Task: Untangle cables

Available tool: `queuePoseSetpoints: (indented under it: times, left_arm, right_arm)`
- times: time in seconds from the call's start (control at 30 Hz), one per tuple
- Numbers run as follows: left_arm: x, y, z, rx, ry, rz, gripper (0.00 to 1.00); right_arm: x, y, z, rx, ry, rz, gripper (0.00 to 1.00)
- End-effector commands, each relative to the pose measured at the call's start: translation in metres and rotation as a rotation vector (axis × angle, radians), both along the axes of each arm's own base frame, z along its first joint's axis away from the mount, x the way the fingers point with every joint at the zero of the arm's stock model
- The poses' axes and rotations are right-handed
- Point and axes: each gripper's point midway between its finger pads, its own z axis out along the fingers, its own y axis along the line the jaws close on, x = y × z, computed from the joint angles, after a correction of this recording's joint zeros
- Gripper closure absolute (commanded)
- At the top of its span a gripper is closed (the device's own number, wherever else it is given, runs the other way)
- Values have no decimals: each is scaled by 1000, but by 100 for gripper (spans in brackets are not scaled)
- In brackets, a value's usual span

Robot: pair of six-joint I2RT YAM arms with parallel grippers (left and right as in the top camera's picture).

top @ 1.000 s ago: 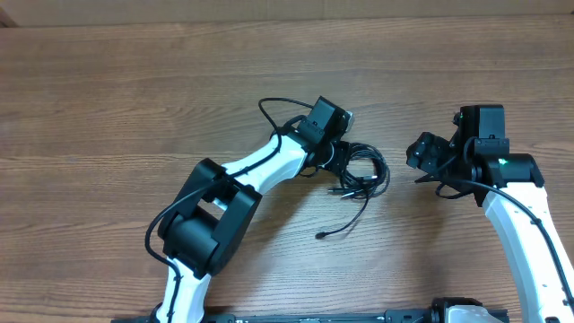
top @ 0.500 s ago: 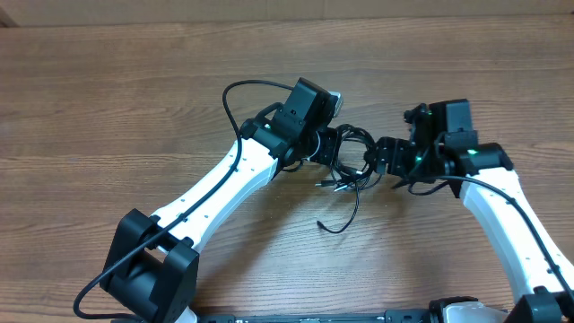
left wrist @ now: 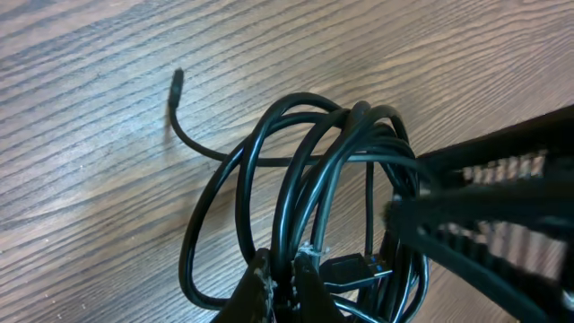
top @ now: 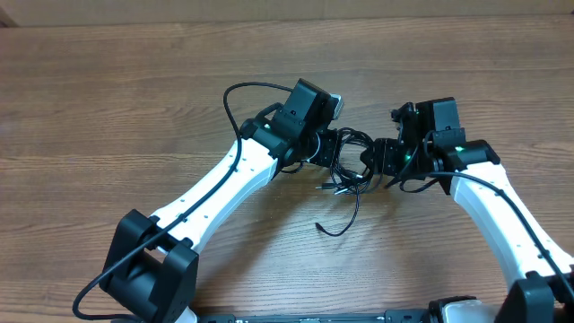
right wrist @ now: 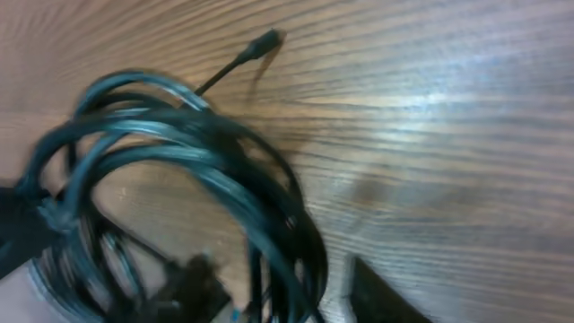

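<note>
The robot's left gripper will next pull the piece of cable to the left in the overhead view, out of the coil (left wrist: 305, 170), and let go of it, since open tabletop lies on that side of the left gripper.
The cables (top: 352, 166) are a tangled black coil held above the wooden table, between the two grippers. My left gripper (top: 328, 151) is at the coil's left side. In the left wrist view it (left wrist: 285, 271) is shut on a few strands of the coil (left wrist: 305, 170), with a USB plug (left wrist: 348, 267) just beside it. My right gripper (top: 378, 161) is at the coil's right side. In the blurred right wrist view it (right wrist: 282, 289) is open, with strands of the coil (right wrist: 179, 135) between its fingers. A loose tail (top: 341, 224) trails toward the front.
The loose tail's plug end lies on the wood in the left wrist view (left wrist: 177, 81) and in the right wrist view (right wrist: 265, 41). The right gripper's finger (left wrist: 493, 206) crosses the right side of the left wrist view. The table's back edge (top: 287, 20) runs along the top.
The left arm has stretched out and shifted the coil slightly. The right gripper has moved left from beside the coil until its fingers are around the coil's right side.
</note>
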Motion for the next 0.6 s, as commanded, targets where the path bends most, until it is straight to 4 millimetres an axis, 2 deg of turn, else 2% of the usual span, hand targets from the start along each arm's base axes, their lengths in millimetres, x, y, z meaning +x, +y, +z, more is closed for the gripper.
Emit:
queuePoseSetpoints:
  times: [0.0, 0.03, 0.1, 0.2, 0.33, 0.57]
  left_arm:
    - [-5, 0, 36, -57, -67, -31, 96]
    - [-5, 1, 38, -55, -71, -27, 96]
    - [-6, 2, 38, -52, -70, -26, 96]
    - [-9, 5, 34, -34, -51, -23, 96]
    - [-5, 22, 25, 56, -61, 32, 96]
    - [-1, 74, 5, 309, -69, 162, 96]
  right_arm:
    - [-1, 2, -11, -7, 18, 13, 82]
    - [0, 2, -10, -6, 13, 12, 91]
    - [1, 2, -10, -5, 7, 12, 96]
    - [1, -2, -12, -27, 11, -1, 96]
    - [2, -6, -13, -44, 12, -14, 96]
    - [1, -6, -13, -45, 19, -15, 96]
